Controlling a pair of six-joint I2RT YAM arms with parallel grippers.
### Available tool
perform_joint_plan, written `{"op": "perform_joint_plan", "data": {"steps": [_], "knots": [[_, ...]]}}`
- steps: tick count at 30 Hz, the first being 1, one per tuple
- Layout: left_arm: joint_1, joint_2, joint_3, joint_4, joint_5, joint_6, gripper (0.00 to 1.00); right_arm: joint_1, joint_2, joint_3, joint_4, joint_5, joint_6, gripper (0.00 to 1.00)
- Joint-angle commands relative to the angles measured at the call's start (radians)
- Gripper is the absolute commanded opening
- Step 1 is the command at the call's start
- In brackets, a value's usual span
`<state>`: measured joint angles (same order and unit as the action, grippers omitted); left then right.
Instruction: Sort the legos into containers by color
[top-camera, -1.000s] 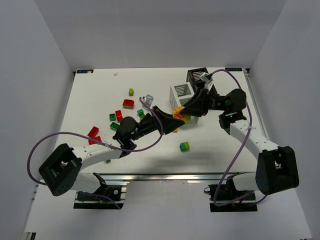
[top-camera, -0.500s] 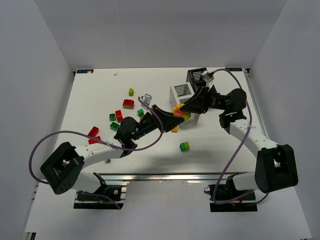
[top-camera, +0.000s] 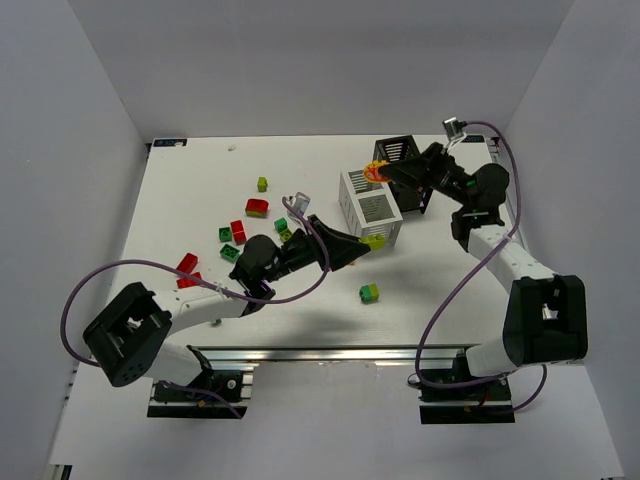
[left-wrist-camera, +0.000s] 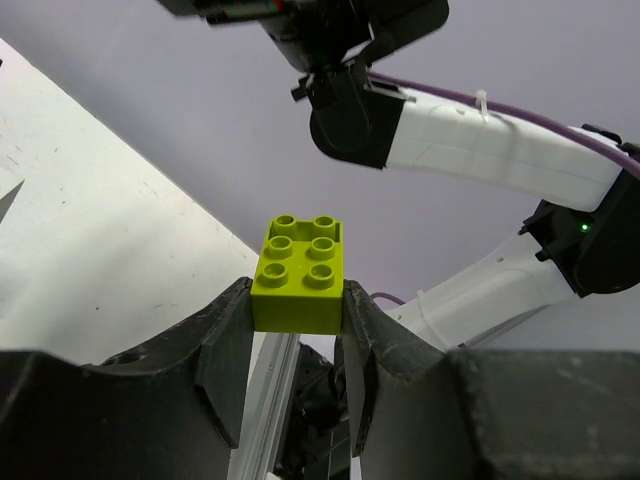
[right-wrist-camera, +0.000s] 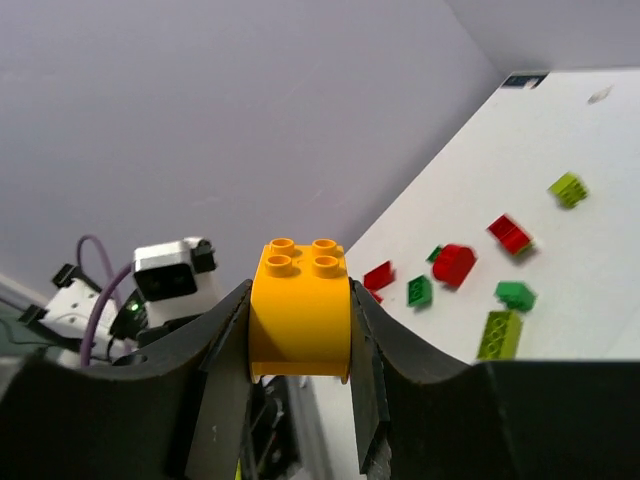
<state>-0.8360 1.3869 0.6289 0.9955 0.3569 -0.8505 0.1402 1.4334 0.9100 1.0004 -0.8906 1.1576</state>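
Note:
The right gripper tilts down and moves outward over the black container's far section (top-camera: 397, 149) next, ready to release there. The orange lego still hangs above the white container (top-camera: 371, 206).
My left gripper (top-camera: 366, 244) is shut on a lime-yellow lego (top-camera: 375, 240), just in front of the white container (top-camera: 371, 206). In the left wrist view that lego (left-wrist-camera: 300, 273) sits studs up between the fingers of this gripper (left-wrist-camera: 297, 305). My right gripper (top-camera: 384, 173) is shut on an orange lego (top-camera: 377, 172), raised over the back of the white container, next to the black container (top-camera: 400, 152). The right wrist view shows the orange lego (right-wrist-camera: 300, 305) clamped in that gripper (right-wrist-camera: 300, 295).
Loose legos lie left of the containers: a red one (top-camera: 256, 207), another red (top-camera: 238, 230), greens (top-camera: 227, 235), reds near the left arm (top-camera: 187, 266), a small lime one (top-camera: 262, 184). A green-and-yellow lego (top-camera: 369, 292) lies near the front.
My right gripper has lifted the orange lego from in front of the white container up and back over the containers. My left gripper has edged right with the lime-yellow lego.

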Motion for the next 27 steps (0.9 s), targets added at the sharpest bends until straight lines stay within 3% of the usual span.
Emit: {"op": "perform_joint_plan", "data": {"steps": [1, 4, 5, 6, 9, 20, 27], "knots": [[-0.005, -0.017, -0.008, -0.017, 0.008, 0.01, 0.42, -0.031, 0.025, 0.146, -0.137, 0.036, -0.177, 0.0], [-0.005, -0.043, -0.014, -0.073, -0.015, 0.025, 0.4, -0.05, 0.062, 0.272, -0.34, 0.079, -0.494, 0.0], [-0.003, -0.052, -0.015, -0.087, -0.021, 0.028, 0.4, -0.051, 0.088, 0.312, -0.499, 0.1, -0.588, 0.0], [-0.002, -0.061, -0.023, -0.101, -0.039, 0.033, 0.39, -0.051, 0.103, 0.344, -0.56, 0.149, -0.759, 0.0], [-0.002, -0.112, -0.04, -0.156, -0.081, 0.045, 0.38, -0.051, 0.18, 0.466, -0.748, 0.287, -0.991, 0.0], [0.008, -0.324, 0.003, -0.549, -0.249, 0.149, 0.37, -0.054, 0.438, 0.721, -0.979, 0.513, -1.28, 0.0], [0.006, -0.39, -0.003, -0.629, -0.317, 0.151, 0.37, -0.054, 0.516, 0.77, -0.974, 0.521, -1.332, 0.0]]}}
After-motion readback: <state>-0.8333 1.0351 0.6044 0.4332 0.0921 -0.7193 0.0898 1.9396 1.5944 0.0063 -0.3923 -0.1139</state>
